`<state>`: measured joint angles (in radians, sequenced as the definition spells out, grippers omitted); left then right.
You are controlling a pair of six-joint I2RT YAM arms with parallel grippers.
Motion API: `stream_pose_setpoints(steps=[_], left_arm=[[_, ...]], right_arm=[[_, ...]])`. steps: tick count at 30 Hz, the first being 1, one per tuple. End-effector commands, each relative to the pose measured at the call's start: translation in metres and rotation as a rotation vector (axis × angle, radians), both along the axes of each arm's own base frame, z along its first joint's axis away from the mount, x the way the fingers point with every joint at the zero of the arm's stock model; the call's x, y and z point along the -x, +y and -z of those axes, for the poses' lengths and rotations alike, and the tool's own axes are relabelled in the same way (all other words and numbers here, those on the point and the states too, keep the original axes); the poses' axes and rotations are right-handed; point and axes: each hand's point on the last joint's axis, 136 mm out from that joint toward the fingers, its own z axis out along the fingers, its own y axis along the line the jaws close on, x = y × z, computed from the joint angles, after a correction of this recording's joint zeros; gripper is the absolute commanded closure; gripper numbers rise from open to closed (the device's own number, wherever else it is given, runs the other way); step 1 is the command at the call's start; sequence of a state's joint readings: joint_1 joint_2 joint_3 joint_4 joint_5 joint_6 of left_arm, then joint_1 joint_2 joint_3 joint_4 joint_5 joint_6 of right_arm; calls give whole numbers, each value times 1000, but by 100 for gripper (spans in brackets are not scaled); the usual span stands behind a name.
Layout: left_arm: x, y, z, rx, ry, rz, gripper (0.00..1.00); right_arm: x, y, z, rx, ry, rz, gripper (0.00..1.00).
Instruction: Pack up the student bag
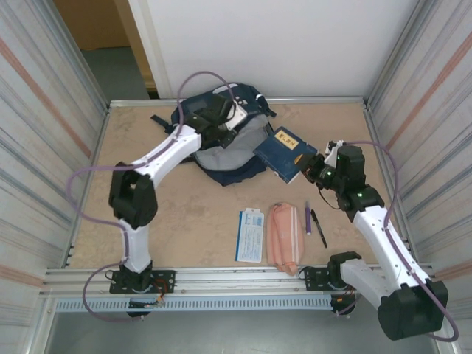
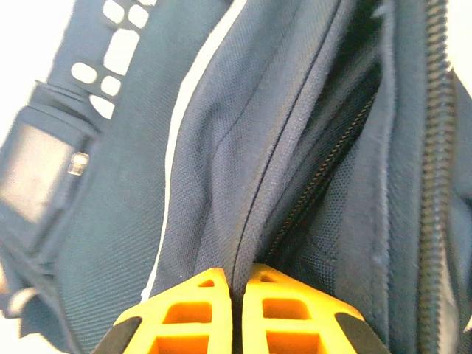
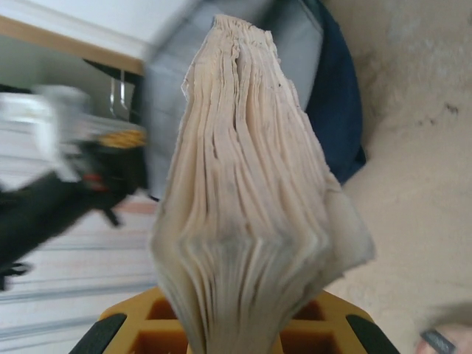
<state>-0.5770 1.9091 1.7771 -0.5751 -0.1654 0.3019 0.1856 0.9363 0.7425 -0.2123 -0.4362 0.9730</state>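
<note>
I will next slide the book (image 1: pixel 284 153) with my right gripper toward my left gripper into the bag's grey lining, then release it.
The student bag (image 1: pixel 228 147), navy blue with a grey lining, lies at the back middle of the table with its mouth open. My left gripper (image 1: pixel 221 122) is on the bag's top edge. In the left wrist view its orange fingers (image 2: pixel 199 310) are shut on a fold of the navy fabric (image 2: pixel 243 147) beside the zipper (image 2: pixel 324 169). My right gripper (image 1: pixel 313 171) is shut on a dark blue book (image 1: pixel 284 153), held just right of the bag above the table. The book's cream page edges (image 3: pixel 243 184) fan out from between the right fingers (image 3: pixel 140 324).
Near the front rail lie a white and blue flat pack (image 1: pixel 250 235), a pink pencil pouch (image 1: pixel 283 237), a purple pen (image 1: pixel 307 219) and a black pen (image 1: pixel 318 227). Ribbed walls close in the table on the left and right.
</note>
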Motion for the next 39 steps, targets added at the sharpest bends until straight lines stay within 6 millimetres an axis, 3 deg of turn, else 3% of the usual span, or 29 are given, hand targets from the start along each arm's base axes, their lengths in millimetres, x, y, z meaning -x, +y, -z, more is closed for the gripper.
stream_pose_setpoints(steps=[1,7,10,15,20,26,28,33,39], left_arm=[[2,8,-88,168,-186,-95,100],[19,-1,-113,253,-176,-52,100],[26,-5,-118,275,-180,-58,100],[35,-10,-118,384,-129,-80,100],[52,-20,-116,509,-41,-69,100],[69,-35,-121,697,-1,-47,100],[72,-39,-119,731,4,-37,100],[79,-45,-111,730,32,-12,100],[85,-49,-117,750,40,23,100]], right_arm=[[1,16,-25,-75,-25,-75,100],[-6,62,-6,-150,108,-240,100],[-17,87,-14,-187,87,-291,100],[-52,98,-13,-130,54,-207,100],[-92,98,15,-122,47,-105,100],[-129,122,44,-211,76,-45,100],[-135,128,62,-183,90,-8,100],[-151,145,82,-175,61,15,100],[-163,173,112,-173,86,8,100]])
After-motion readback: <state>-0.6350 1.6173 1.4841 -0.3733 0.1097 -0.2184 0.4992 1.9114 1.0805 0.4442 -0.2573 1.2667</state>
